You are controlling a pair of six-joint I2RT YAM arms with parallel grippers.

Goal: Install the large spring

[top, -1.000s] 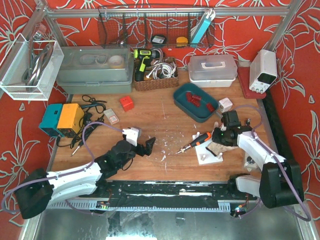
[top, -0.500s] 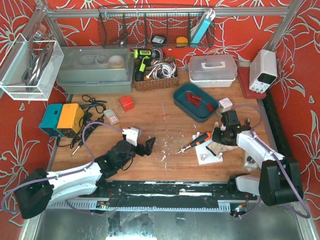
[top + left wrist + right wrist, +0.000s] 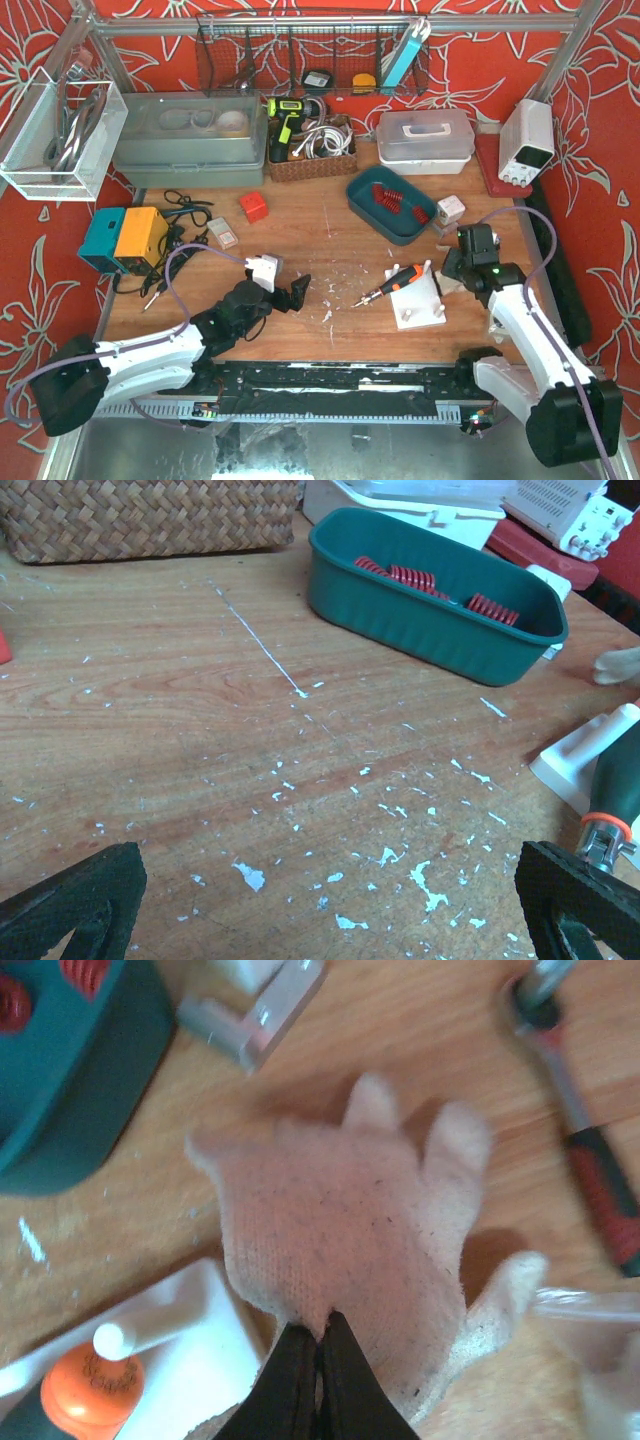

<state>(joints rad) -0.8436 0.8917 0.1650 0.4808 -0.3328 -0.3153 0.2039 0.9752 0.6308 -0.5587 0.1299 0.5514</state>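
The glove [image 3: 350, 1220] will next move outward with my right gripper and be released on bare wood between the white block and the ratchet, since that clear patch lies outward of my gripper.
Several red springs [image 3: 388, 196] [image 3: 410, 577] lie in a teal tray [image 3: 361, 192] [image 3: 430, 640] at the back right; I cannot tell which is the large spring. A white fixture [image 3: 418, 305] [image 3: 200, 1355] with an upright post lies in front of it. An orange-and-dark screwdriver [image 3: 395, 283] [image 3: 615, 800] rests across the fixture. My right gripper [image 3: 455, 272] [image 3: 320, 1335] is shut on a fold of a cream knitted glove [image 3: 350, 1220] right of the fixture. My left gripper [image 3: 297, 292] [image 3: 325, 910] hangs open over bare wood, holding nothing.
A red-handled ratchet [image 3: 600, 1190] lies right of the glove. A small white block [image 3: 450, 209] sits beside the tray. A wicker basket [image 3: 310, 160], lidded boxes [image 3: 425, 140], a power supply [image 3: 526, 140] and a teal-and-orange device [image 3: 125, 238] with cables line the back and left.
My right gripper has closed on the glove and drawn back to the right, away from the fixture. The left arm has not moved.
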